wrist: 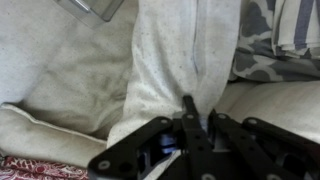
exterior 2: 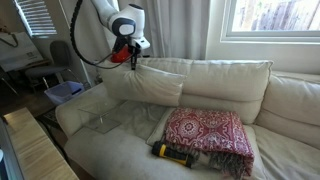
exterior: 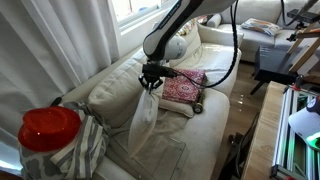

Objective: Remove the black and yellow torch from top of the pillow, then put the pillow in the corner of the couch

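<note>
My gripper should tilt and push outward, leaning the pinched edge of the pillow [exterior 2: 147, 86] against the couch's back cushions.
My gripper [exterior 2: 133, 58] is shut on a pinched edge of the cream pillow [exterior 2: 147, 86] and holds it up against the couch's [exterior 2: 285, 110] back cushions, near the arm end. In an exterior view the pillow [exterior: 143, 122] hangs limp below the gripper [exterior: 150, 80] above the seat. In the wrist view the fingers [wrist: 190, 125] clamp the pillow fabric [wrist: 170, 60]. The black and yellow torch [exterior 2: 172, 153] lies on the seat at its front edge, beside the red patterned blanket [exterior 2: 205, 135], away from the pillow.
A red-lidded container [exterior: 48, 128] and camouflage cloth [exterior: 88, 150] sit on the couch arm. A clear plastic piece [exterior 2: 95, 123] lies on the seat below the pillow. A wooden table [exterior 2: 30, 150] stands in front. A whiter sofa [exterior: 255, 30] is further off.
</note>
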`<state>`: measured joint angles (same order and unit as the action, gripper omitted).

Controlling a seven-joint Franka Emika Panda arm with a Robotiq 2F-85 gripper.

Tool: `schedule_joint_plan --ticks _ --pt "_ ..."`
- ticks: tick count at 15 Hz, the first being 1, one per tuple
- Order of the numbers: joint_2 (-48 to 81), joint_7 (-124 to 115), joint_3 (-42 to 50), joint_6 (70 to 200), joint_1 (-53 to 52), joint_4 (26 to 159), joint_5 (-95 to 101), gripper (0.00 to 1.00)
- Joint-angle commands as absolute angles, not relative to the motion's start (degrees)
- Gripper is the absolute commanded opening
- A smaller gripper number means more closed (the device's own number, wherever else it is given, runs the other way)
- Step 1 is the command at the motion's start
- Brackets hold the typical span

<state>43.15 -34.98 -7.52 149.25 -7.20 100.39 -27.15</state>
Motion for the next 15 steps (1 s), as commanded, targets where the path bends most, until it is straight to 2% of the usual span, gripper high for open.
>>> schedule_joint_plan --ticks 1,4,8,15 --pt "44.38 -45.96 -2.01 142.93 -13.31 94.82 -22.57 0.03" --pt "49.69 -52.41 -0.8 141.85 -15.7 88.59 -19.75 0.03" --pt "57.85 -57.7 -0.22 147.56 -18.1 80.41 -17.55 0.03" --pt "69.68 -57.99 -1.36 165.88 -19.49 69.11 -17.97 0.03"
